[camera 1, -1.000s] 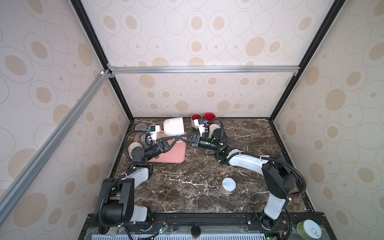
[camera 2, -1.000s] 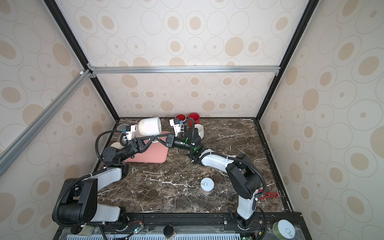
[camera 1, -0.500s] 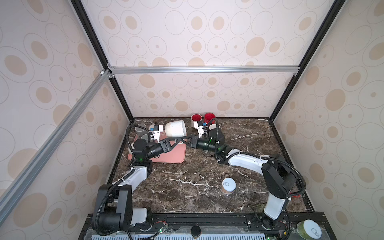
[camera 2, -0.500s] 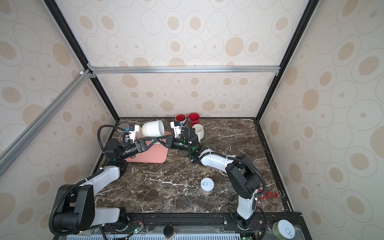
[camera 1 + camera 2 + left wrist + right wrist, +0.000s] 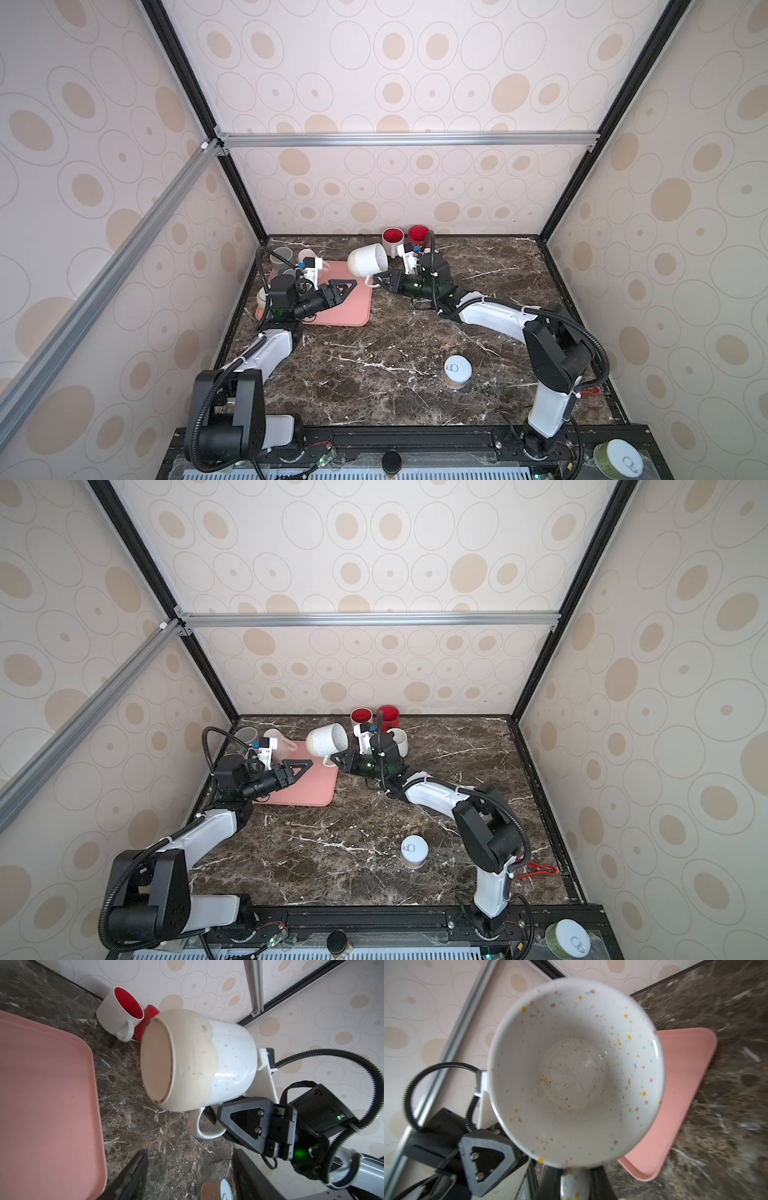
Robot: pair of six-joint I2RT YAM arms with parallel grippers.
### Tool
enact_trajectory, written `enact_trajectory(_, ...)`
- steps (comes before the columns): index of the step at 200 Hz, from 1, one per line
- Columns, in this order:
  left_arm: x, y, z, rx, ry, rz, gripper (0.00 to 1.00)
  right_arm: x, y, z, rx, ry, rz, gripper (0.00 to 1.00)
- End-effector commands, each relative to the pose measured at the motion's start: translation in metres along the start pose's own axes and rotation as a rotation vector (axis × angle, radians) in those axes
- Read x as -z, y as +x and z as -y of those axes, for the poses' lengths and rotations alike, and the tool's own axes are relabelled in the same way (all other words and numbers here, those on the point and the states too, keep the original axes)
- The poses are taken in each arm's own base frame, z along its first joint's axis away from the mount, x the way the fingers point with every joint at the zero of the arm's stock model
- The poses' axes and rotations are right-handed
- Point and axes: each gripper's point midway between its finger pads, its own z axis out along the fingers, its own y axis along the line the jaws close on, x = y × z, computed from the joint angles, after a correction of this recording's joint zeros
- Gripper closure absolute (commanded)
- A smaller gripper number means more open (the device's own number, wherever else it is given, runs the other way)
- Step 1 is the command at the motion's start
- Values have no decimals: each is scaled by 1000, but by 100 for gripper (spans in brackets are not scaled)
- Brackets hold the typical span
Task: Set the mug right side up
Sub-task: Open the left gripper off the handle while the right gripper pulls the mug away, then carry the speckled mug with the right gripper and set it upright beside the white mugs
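Observation:
The bare spot on the tabletop [image 5: 392, 264] beside the tray is lower and farther outward than the robot's right gripper, so the gripper should next reach outward, tip downward, lower the mug onto it base first and let go of the mug's handle.
The mug [image 5: 368, 259] [image 5: 327, 739] is white with coloured speckles and a beige base. It hangs in the air on its side, above the tray's right edge. My right gripper [image 5: 380, 279] [image 5: 340, 757] [image 5: 574, 1184] is shut on the mug's handle [image 5: 204, 1126]. The mug's mouth [image 5: 575, 1068] faces the right wrist camera and its base [image 5: 156, 1061] faces the left wrist camera. My left gripper [image 5: 347, 286] [image 5: 303, 764] [image 5: 190, 1167] stands open over the tray's right edge. It holds nothing and sits a short way from the mug.
A pink tray [image 5: 340, 307] lies at the back left, with a grey mug [image 5: 280, 257] and a pale pink cup [image 5: 307, 255] beside it. Two red-lined mugs [image 5: 392, 237] [image 5: 417, 235] stand at the back wall. A white-lidded can [image 5: 457, 370] stands front centre.
My left gripper has opened and drawn back a little from the mug. The mug has shifted slightly right, still held by my right gripper.

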Motion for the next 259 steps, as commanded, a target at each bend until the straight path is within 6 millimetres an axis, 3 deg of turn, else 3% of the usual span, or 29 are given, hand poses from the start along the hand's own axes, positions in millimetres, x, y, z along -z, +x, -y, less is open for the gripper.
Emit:
enact_trajectory(1,2,-13,-4,-87,-69,4,35,11,-36,-7,166,117,88,100)
enact_trajectory(34,1,-21,-4,-115,-77,9,35,22,-40,37,164,385,99,100)
enact_trajectory(55,-2,-23,-5,-124,-81,8,35,28,-43,52,213,515,98,100)
enact_trajectory(131,-15,-32,-17,-120,-76,-68,36,11,-45,115,340,850,-60,100)
enact_trajectory(154,-10,-36,-10,-179,-109,-79,38,3,-49,125,338,894,-64,100)
enact_trajectory(181,3,-38,-22,-254,-245,-92,37,-7,-52,134,346,924,-70,100)
enact_trajectory(224,8,-37,-22,-287,-275,-91,37,-29,-48,153,352,928,-95,100)
enact_trajectory(252,16,-41,-25,-314,-339,-87,37,-31,-49,163,353,958,-101,100)
enact_trajectory(259,18,-41,-27,-315,-359,-88,36,-29,-51,163,349,963,-99,96)
